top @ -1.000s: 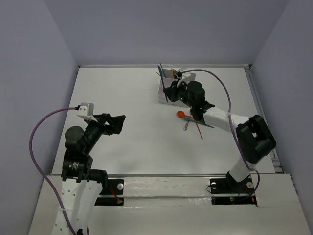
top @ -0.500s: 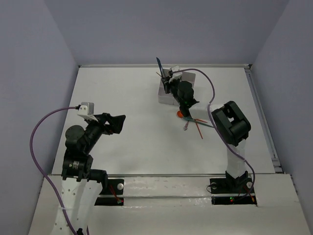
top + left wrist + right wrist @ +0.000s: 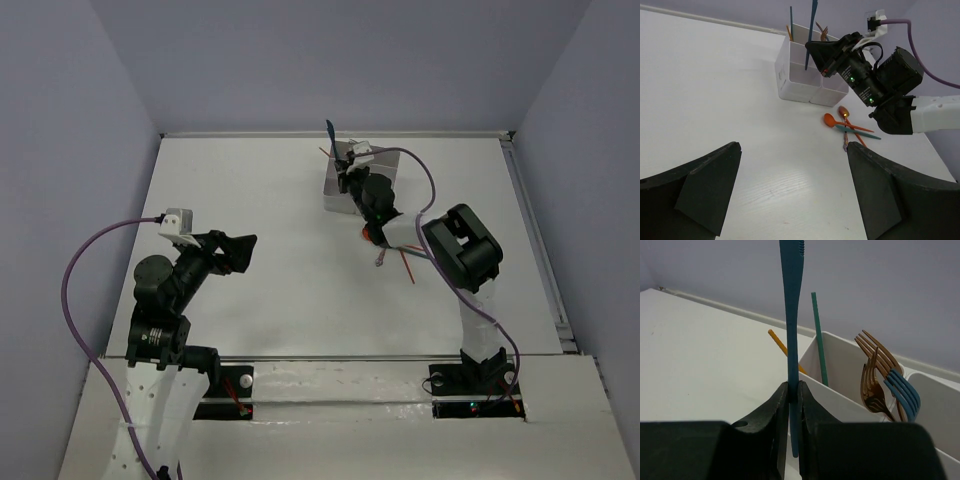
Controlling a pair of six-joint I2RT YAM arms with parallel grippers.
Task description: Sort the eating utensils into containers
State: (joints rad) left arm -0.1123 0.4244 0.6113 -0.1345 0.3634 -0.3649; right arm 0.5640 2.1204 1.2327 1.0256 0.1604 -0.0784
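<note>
My right gripper should next move down toward the empty near compartment (image 3: 335, 186) and let go of the dark teal-blue utensil there. The utensil's lower end hangs over that compartment.
My right gripper (image 3: 793, 390) is shut on a dark teal-blue utensil (image 3: 791, 315) and holds it upright above the near corner of the white containers (image 3: 840, 365); it also shows in the top view (image 3: 345, 172) and in the left wrist view (image 3: 819, 52). The containers (image 3: 338, 192) hold orange-brown and blue forks (image 3: 885, 375), a teal handle (image 3: 818, 340) and an orange handle (image 3: 782, 350). Several loose utensils (image 3: 392, 252) lie on the table beside the right arm, among them an orange spoon (image 3: 832, 121) and a teal one (image 3: 860, 133). My left gripper (image 3: 790, 190) is open and empty over bare table.
Purple cables (image 3: 85, 270) run along both arms. The table's (image 3: 250, 300) back edge meets the wall just behind the containers. The right arm's elbow (image 3: 462, 250) stands over the table right of the loose utensils.
My right gripper has lowered the teal-blue utensil and moved it back over the containers, and the arm's elbow has swung left. The left arm has not moved.
</note>
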